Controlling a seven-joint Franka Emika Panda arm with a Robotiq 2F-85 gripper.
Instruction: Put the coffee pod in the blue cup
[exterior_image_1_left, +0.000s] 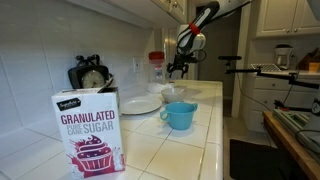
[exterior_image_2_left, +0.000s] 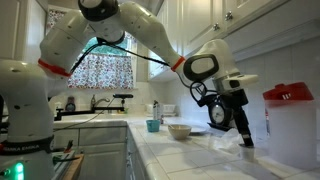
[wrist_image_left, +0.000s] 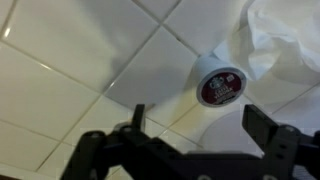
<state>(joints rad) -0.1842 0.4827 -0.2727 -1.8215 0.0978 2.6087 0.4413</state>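
Observation:
The coffee pod (wrist_image_left: 219, 83) lies slightly beyond the open fingertips, so next my gripper should lower and shift toward the crumpled white cloth around it.
In the wrist view the coffee pod (wrist_image_left: 220, 82) is a small whitish capsule with a dark red lid, lying on the white tiled counter. My gripper (wrist_image_left: 200, 125) is open just above it, with the pod slightly beyond the gap between the fingers. The blue cup (exterior_image_1_left: 180, 115) stands on the counter nearer the sugar box, well away from the gripper (exterior_image_1_left: 178, 68). In exterior view 1 the gripper (exterior_image_2_left: 246, 140) hangs low over the far end of the counter, and in exterior view 2 over the near end. The cup also shows in an exterior view (exterior_image_2_left: 153, 126). The pod can be made out in one exterior view, just below the gripper.
A crumpled white cloth or paper (wrist_image_left: 285, 40) lies right beside the pod. A sugar box (exterior_image_1_left: 88, 130), a white plate (exterior_image_1_left: 140, 105) and a pale bowl (exterior_image_1_left: 168, 93) share the counter. A red-lidded container (exterior_image_2_left: 287, 110) stands close to the gripper.

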